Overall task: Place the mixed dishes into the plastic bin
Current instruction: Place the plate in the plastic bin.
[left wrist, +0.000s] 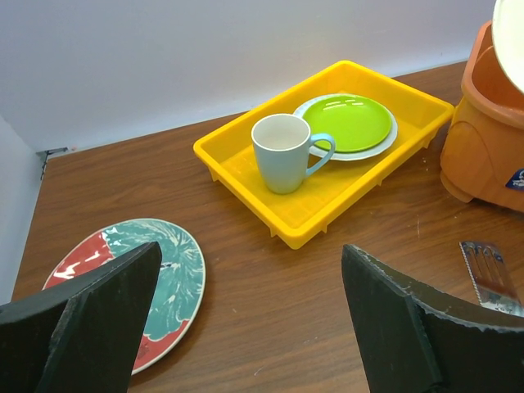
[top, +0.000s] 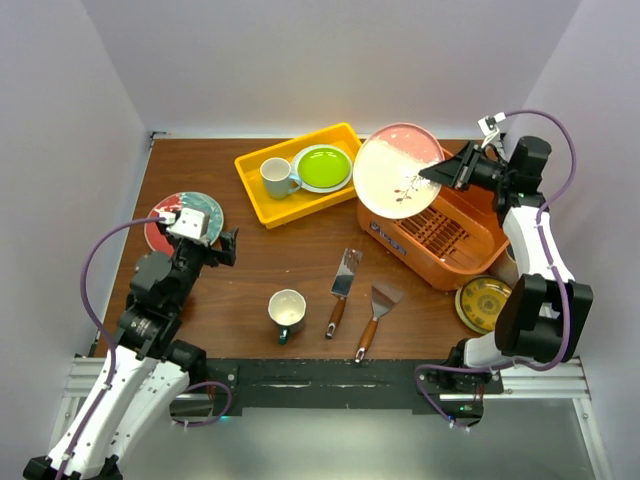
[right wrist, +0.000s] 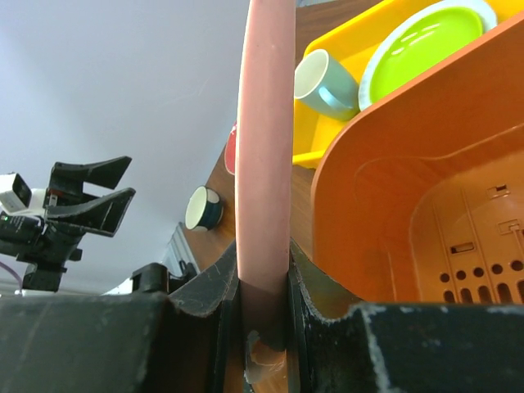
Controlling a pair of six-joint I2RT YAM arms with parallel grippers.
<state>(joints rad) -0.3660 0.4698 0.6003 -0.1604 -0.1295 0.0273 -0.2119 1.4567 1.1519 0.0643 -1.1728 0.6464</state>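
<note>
My right gripper should move down inside the bin's sides and release the plate on the bin's slotted bottom. The plate still hangs high, partly outside the bin's rim.
My right gripper (top: 443, 174) is shut on the rim of a cream plate with a pink rim (top: 398, 170). It holds the plate tilted, face up, over the far left corner of the orange plastic bin (top: 470, 250). In the right wrist view the plate's pink edge (right wrist: 264, 155) stands between the jaws, beside the bin's wall (right wrist: 393, 188). My left gripper (top: 227, 246) hangs open over bare table, just right of a red-and-teal plate (top: 203, 208) (left wrist: 176, 262). A dark-teal mug (top: 287, 312) stands at the front centre. A yellow patterned plate (top: 483, 302) lies right of the bin.
A yellow tray (top: 252, 170) at the back holds a pale-blue mug with a white inside (top: 275, 178) and a lime green plate (top: 322, 167) on a white one. Two wooden-handled spatulas (top: 343, 290) (top: 375, 318) lie between the teal mug and the bin.
</note>
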